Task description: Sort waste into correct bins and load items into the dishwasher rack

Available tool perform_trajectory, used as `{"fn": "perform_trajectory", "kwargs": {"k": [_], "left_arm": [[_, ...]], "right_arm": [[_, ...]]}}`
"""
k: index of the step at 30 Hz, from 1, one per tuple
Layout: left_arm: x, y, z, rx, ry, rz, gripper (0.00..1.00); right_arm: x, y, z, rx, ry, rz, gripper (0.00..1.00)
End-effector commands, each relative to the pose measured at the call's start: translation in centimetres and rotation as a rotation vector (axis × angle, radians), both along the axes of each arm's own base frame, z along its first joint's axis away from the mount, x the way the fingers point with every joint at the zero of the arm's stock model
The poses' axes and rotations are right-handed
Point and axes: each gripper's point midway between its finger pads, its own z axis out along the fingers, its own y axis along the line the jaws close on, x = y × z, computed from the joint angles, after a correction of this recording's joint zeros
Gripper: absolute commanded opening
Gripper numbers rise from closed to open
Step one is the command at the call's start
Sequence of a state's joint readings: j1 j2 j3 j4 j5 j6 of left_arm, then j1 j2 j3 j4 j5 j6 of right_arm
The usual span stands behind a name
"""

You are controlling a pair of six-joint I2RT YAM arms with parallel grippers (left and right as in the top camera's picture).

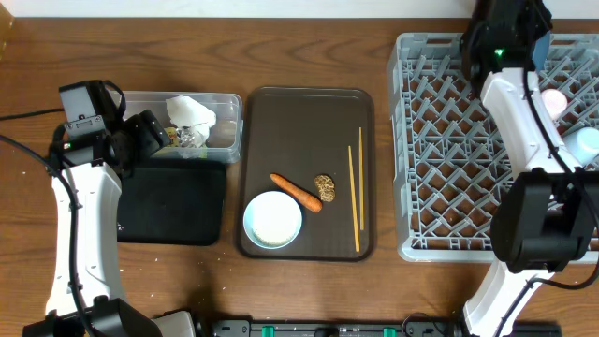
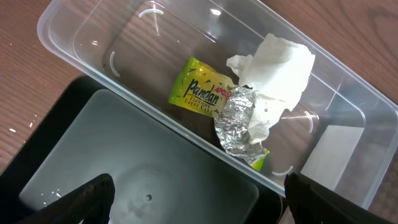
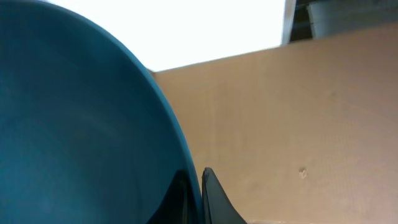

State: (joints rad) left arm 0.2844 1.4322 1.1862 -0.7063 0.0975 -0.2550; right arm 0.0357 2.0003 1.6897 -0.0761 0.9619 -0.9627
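Observation:
My right gripper will next lower with the dark-blue bowl (image 3: 74, 124) and shift toward the empty slots at the rack's far corner by the serving tray.
My left gripper (image 2: 199, 190) hangs open above the far edge of the black tray (image 2: 155, 168), beside the clear tub (image 2: 68, 43), holding nothing. The tub holds a yellow-green wrapper (image 2: 199, 93), crumpled foil (image 2: 239, 127) and a white napkin (image 2: 280, 62). My right gripper (image 3: 196, 180) is shut on the rim of the dark-blue bowl (image 3: 74, 124), over the far side of the grey rack (image 1: 440, 150). On the brown serving tray (image 1: 309, 112) lie an orange carrot (image 1: 296, 192), a brown food piece (image 1: 325, 187), a white bowl (image 1: 272, 219) and chopsticks (image 1: 355, 187).
A pale-pink cup (image 1: 554, 100) and a light-blue cup (image 1: 587, 142) sit in the rack's right side, partly behind my right arm (image 1: 524, 122). The black tray (image 1: 173, 201) lies in front of the tub (image 1: 229, 131). Bare wood table surrounds everything.

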Motion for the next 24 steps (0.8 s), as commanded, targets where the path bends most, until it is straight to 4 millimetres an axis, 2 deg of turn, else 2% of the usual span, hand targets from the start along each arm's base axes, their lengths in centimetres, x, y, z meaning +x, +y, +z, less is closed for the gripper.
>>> {"fn": "perform_trajectory", "kwargs": {"k": [1,4,9,12,17,24], "left_arm": [[0.0,0.3,0.4,0.005,-0.012,0.018,0.88],[0.0,0.3,0.5,0.005,-0.012,0.018,0.88],[0.1,0.3,0.5,0.005,-0.014,0.018,0.88],[0.1,0.3,0.5,0.006,-0.017,0.018,0.88],[0.1,0.3,0.5,0.006,-0.016,0.018,0.88],[0.1,0.3,0.5,0.005,-0.016,0.018,0.88]], "right_arm": [[-0.2,0.4,-0.9,-0.099,0.133,0.034,0.01],[-0.1,0.2,-0.4,-0.101,0.096,0.020,0.01],[-0.2,-0.5,1.9,-0.146,0.021,-0.024,0.01],[-0.2,-0.4,2.2,-0.156,0.018,-0.026,0.01],[-0.5,-0.3,0.9,-0.117,0.036,-0.034,0.01],[-1.1,0.5,-2.2,-0.027,0.061,-0.033,0.01]]}}
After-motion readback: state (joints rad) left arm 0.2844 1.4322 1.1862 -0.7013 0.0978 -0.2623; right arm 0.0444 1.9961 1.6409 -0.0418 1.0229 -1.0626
